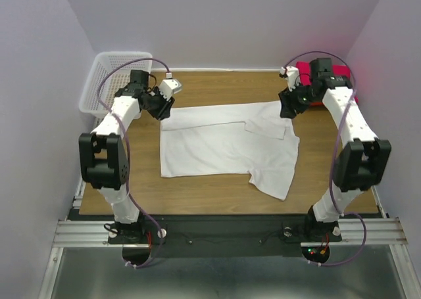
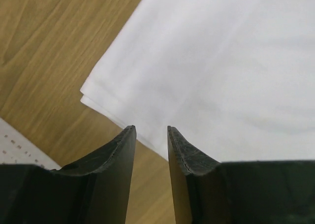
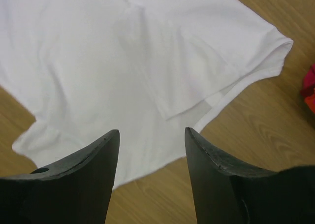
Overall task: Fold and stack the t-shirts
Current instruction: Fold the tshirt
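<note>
This sleeve still sticks out unfolded, so the right gripper needs to move back and down onto the sleeve's outer edge, which lies below and back from it.
A plain white t-shirt lies spread on the wooden table, its top part folded over and one sleeve reaching toward the near right. My left gripper hovers at the shirt's far left corner. In the left wrist view the left gripper is open with a narrow gap and holds nothing, just above the doubled corner of the shirt. My right gripper is over the shirt's far right edge. In the right wrist view the right gripper is open and empty above the folded sleeve. Red folded shirts lie at the far right, mostly hidden by the right arm.
A white plastic lattice basket stands at the far left, on the table's corner; its edge shows in the left wrist view. A bit of red cloth shows at the right wrist view's edge. Bare wood lies in front of the shirt.
</note>
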`<state>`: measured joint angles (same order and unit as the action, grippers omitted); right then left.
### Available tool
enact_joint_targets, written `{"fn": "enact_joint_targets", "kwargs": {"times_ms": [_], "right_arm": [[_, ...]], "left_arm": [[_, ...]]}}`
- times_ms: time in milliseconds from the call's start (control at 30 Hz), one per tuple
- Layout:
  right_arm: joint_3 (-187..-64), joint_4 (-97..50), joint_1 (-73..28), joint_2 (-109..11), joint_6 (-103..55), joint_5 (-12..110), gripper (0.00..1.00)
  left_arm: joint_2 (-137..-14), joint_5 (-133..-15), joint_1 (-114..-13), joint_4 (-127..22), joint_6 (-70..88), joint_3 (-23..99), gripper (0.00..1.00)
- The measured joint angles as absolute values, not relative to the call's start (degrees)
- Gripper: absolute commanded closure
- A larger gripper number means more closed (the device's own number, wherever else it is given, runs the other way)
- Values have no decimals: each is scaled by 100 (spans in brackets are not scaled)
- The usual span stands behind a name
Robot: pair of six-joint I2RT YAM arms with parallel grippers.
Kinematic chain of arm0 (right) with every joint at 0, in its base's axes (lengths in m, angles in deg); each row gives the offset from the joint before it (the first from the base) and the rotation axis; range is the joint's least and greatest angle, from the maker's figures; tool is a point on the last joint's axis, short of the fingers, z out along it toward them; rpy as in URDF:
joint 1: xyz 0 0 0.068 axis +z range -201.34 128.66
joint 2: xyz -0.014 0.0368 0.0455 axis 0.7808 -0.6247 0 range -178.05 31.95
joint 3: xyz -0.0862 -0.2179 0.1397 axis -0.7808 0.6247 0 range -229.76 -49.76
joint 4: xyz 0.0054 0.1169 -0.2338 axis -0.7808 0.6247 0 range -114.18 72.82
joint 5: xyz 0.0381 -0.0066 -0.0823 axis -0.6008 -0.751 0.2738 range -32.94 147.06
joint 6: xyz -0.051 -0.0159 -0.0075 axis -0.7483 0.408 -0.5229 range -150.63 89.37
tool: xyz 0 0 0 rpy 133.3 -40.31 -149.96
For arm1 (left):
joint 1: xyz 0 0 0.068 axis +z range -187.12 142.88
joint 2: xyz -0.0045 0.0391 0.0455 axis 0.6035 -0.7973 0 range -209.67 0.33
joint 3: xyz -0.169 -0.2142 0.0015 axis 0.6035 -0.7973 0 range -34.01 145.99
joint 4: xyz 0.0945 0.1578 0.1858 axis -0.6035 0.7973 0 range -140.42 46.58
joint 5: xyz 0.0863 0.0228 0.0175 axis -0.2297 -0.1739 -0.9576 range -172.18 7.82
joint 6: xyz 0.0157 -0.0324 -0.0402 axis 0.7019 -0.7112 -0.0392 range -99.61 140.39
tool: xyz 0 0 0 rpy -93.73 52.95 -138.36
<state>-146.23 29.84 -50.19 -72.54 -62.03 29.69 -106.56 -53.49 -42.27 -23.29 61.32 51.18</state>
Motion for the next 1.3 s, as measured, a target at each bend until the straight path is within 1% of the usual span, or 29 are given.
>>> {"fn": "enact_joint_targets", "kwargs": {"times_ms": [67,100,133,233,367,533,800,900,933,1000,1033,1300], "right_arm": [[-14221,3287,-5019,-6461,-6839,2868,44],[-14076,3386,-5019,-6260,-7051,2868,46],[-13692,3554,-5019,-5868,-7337,2866,47],[-12623,3948,-5019,-5272,-8035,2997,50],[-11270,3880,-5019,-5071,-8539,3364,52],[-10531,3445,-5019,-5060,-8810,3609,54],[-10289,2922,-4956,-4922,-9014,3642,54],[-9998,2946,-4831,-4671,-9140,3659,50],[-9886,2957,-4759,-4559,-9199,3657,46],[-9720,2977,-4634,-4382,-9278,3659,43],[-9663,2988,-4586,-4316,-9296,3659,39],[-9102,2710,-4182,-4192,-9320,3804,38]], "left_arm": [[-9891,-5205,-4227,-2207,6403,4674,57],[-9563,-5135,-4227,-2191,6525,4451,57],[-9303,-5076,-4227,-2143,6639,4270,57],[-8656,-4940,-4258,-1984,7017,3634,57],[-8254,-5019,-4435,-1883,7443,2412,57],[-8110,-5261,-4789,-1789,7629,1520,57],[-7963,-5583,-4889,-2005,7694,1310,58],[-7963,-5653,-4892,-2058,7705,1234,58],[-7963,-5668,-4892,-2058,7707,1229,57],[-7963,-5694,-4889,-2082,7712,1229,57],[-7963,-5705,-4892,-2097,7712,1229,57],[-8020,-5725,-4900,-2180,7707,1229,56]]}}
